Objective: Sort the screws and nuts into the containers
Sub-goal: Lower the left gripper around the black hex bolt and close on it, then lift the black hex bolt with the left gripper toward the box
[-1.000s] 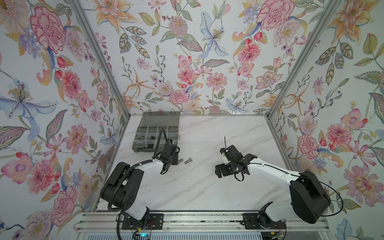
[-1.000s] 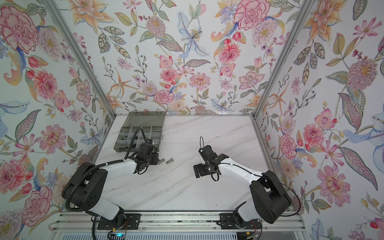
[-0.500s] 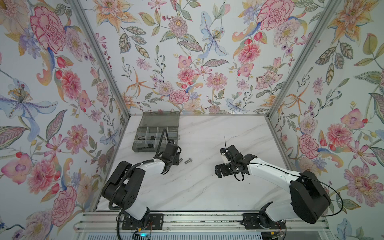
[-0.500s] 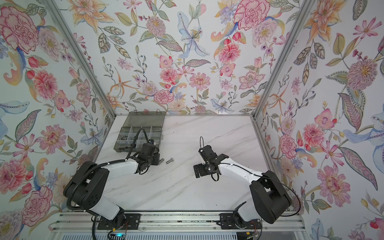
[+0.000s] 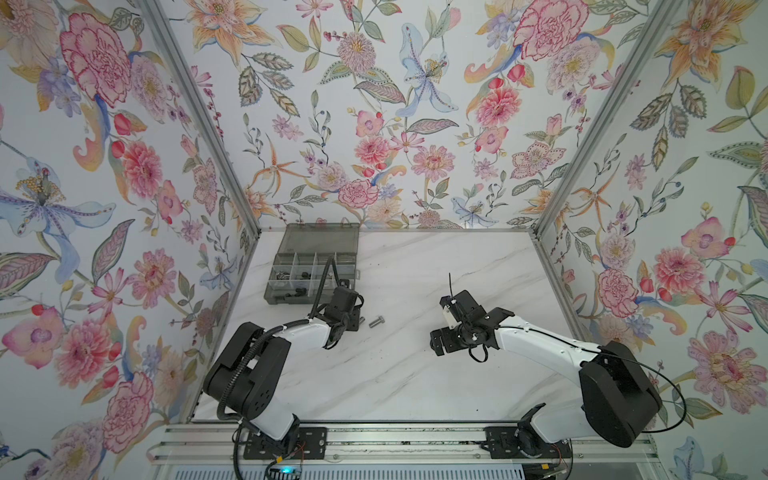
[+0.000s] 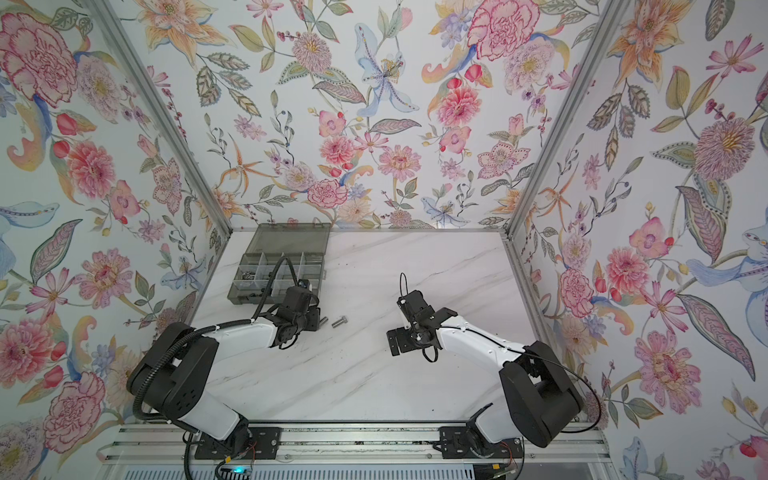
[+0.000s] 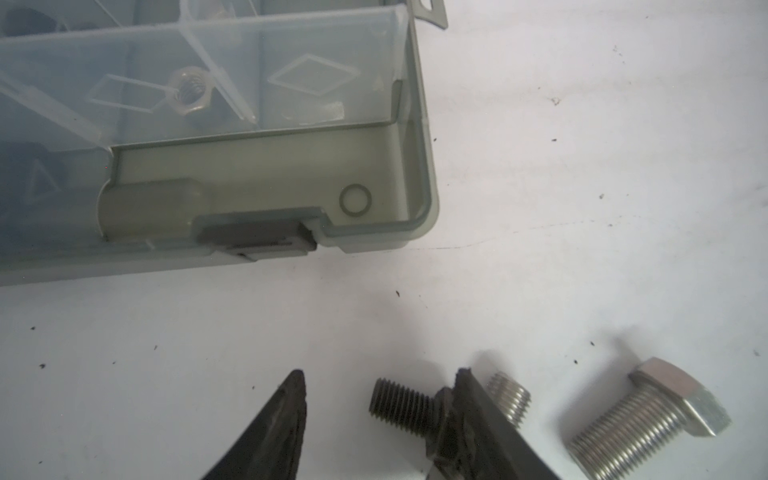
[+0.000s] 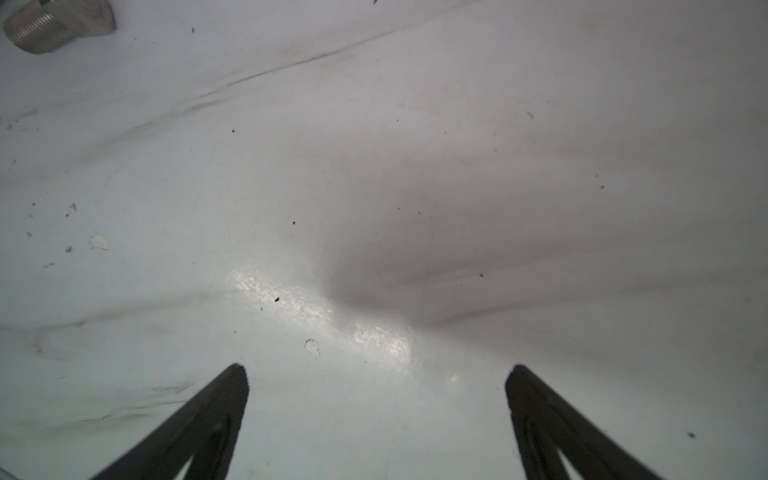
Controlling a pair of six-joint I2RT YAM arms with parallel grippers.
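I should next move my left gripper down and toward the nearer silver screw to close on the black screw's head (image 7: 439, 423), which is below my gripper and partly behind one finger.
A short black screw (image 7: 401, 405) lies on the table between the fingers of my left gripper (image 7: 380, 374), its head against one finger (image 7: 469, 399) and its thread tip apart from the other. The jaws stand open. A silver screw's thread (image 7: 509, 399) shows just behind that finger, and a larger silver hex-head screw (image 7: 648, 419) lies beyond it, also seen in both top views (image 5: 377, 321) (image 6: 339, 321). The smoky-grey organiser box (image 7: 419, 166) with its containers (image 5: 311, 270) sits close by; a silver nut (image 7: 189, 91) lies in one cell. My right gripper (image 8: 376, 374) hangs open over bare table.
The organiser's lid (image 5: 320, 239) lies open toward the back wall. Floral walls enclose the marble table (image 5: 415, 382) at the back and on both sides. The right arm (image 5: 540, 345) rests low at the right. A silver screw (image 8: 54, 25) shows at a corner of the right wrist view.
My left gripper has edged slightly to the right over the small screw near the box. The right arm has not moved.
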